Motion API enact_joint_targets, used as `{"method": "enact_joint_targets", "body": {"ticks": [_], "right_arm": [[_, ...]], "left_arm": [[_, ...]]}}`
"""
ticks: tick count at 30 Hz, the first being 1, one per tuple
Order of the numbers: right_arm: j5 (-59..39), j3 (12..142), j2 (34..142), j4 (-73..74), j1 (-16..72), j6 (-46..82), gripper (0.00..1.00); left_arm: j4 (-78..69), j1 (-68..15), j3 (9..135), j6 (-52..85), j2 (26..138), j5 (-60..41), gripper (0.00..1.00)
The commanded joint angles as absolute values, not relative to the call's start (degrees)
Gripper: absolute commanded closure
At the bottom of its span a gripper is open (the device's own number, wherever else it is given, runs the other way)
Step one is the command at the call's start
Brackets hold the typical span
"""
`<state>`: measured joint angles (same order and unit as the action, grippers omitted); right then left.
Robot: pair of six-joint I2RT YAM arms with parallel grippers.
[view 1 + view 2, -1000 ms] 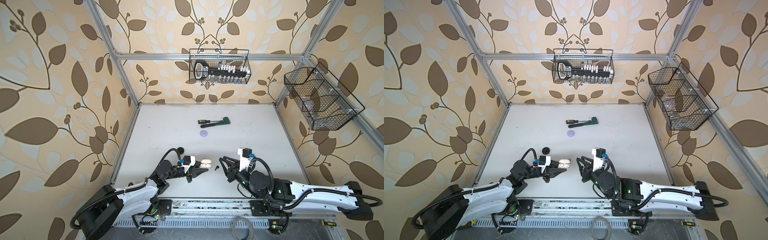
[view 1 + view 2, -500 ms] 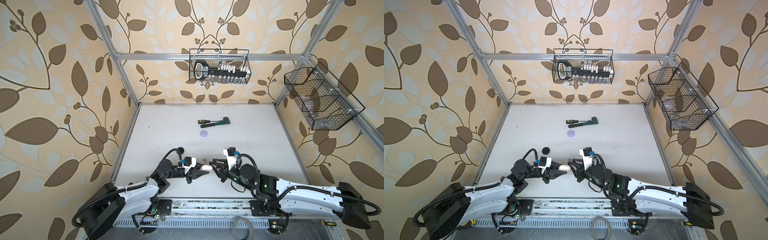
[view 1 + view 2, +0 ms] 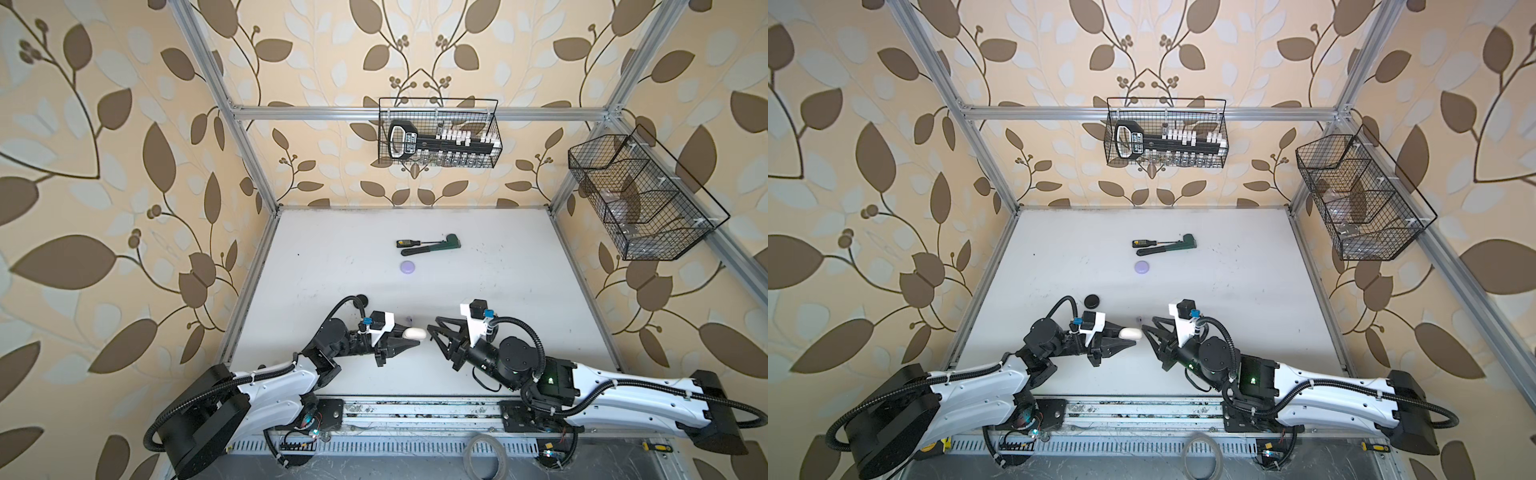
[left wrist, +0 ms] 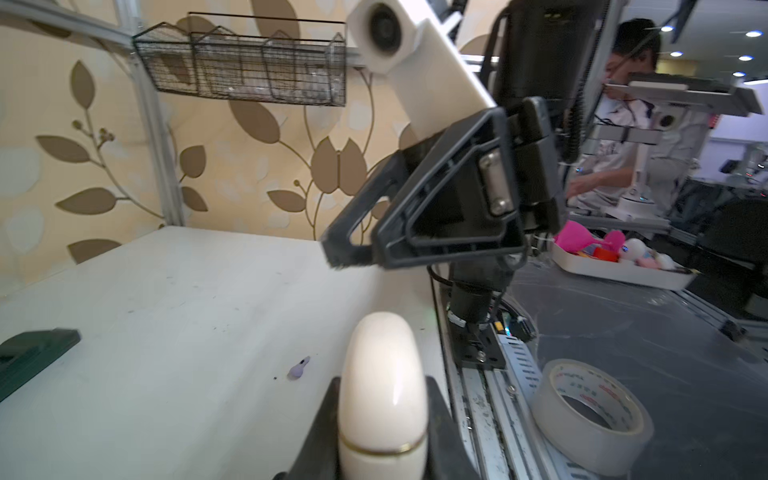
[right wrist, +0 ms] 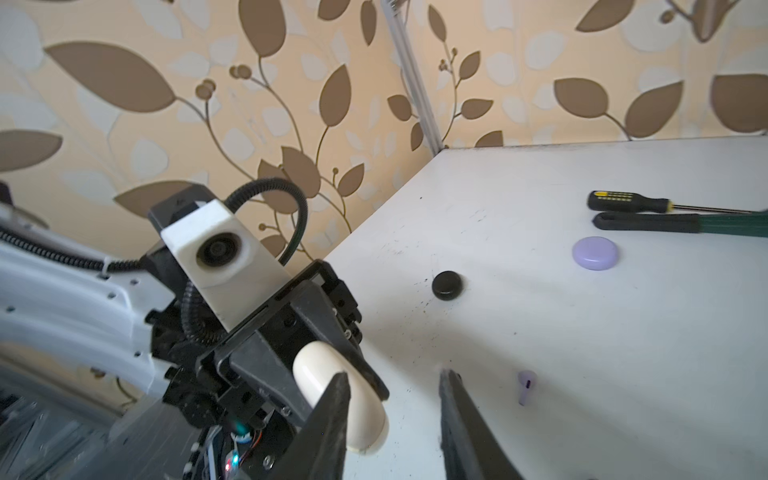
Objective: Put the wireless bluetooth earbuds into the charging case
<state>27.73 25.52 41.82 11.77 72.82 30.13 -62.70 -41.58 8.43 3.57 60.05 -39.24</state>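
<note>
My left gripper should next move outward and down to release the charging case (image 3: 415,333) on the bare spot on the tabletop between the lavender and black cases.
My left gripper (image 3: 415,338) (image 4: 382,388) is shut on a cream-white oval charging case (image 3: 415,333) (image 3: 1129,333) (image 4: 382,390), held well above the table near its front edge, lid closed along a gold seam. My right gripper (image 3: 432,328) (image 3: 1148,328) (image 5: 395,376) stands open right beside the case's free end (image 5: 316,365), with nothing between its fingers. One pale lavender earbud (image 3: 410,319) (image 3: 1139,319) (image 4: 300,368) (image 5: 525,386) lies on the table just behind the case. A black earbud also partly shows on the table.
A round lavender case (image 3: 407,267) (image 5: 594,252) sits mid-table, and a round black case (image 3: 1092,300) (image 5: 446,284) lies by the left arm. A screwdriver (image 5: 627,201) and a green wrench (image 3: 432,245) lie farther back. Wire baskets (image 3: 438,133) hang on the walls.
The right gripper swung in to the case's end, then drew back slightly to the right with its jaws wider apart. The left gripper and case stayed put.
</note>
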Motion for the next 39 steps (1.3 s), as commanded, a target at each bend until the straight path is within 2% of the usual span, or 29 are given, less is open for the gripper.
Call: {"method": "enact_joint_targets", "body": {"ticks": [1,5,7,9,15,20,35,39], "right_arm": [[36.40,27.26,37.33,0.00,70.96,36.23,0.61],[35.67,25.78,33.11,-4.64,67.89,38.53,0.60],[35.62,25.59,32.35,-6.48,66.95,38.90,0.59],[35.74,25.49,32.48,-8.03,66.22,39.61,0.58],[33.23,25.38,35.76,-8.54,63.98,40.82,0.56],[30.87,25.19,38.51,-6.44,63.02,41.32,0.56],[27.27,24.52,41.39,-5.83,62.60,41.95,0.55],[26.92,26.36,41.62,-8.43,61.74,40.49,0.51]], "left_arm": [[-58.78,-41.40,11.15,8.97,58.57,-22.32,1.00],[-47.44,-41.31,14.72,15.57,57.07,-8.62,1.00],[-33.43,-40.95,20.31,19.01,56.99,-1.67,1.00],[-20.78,-39.31,26.68,20.79,59.33,1.06,1.00],[-18.63,-27.97,33.59,29.05,75.94,-16.07,1.00],[-14.79,-24.87,40.69,29.92,88.53,-24.26,1.00],[-11.30,-19.36,46.84,31.46,99.78,-28.78,1.00],[-11.37,-18.46,47.37,31.92,101.07,-30.39,0.93]]}}
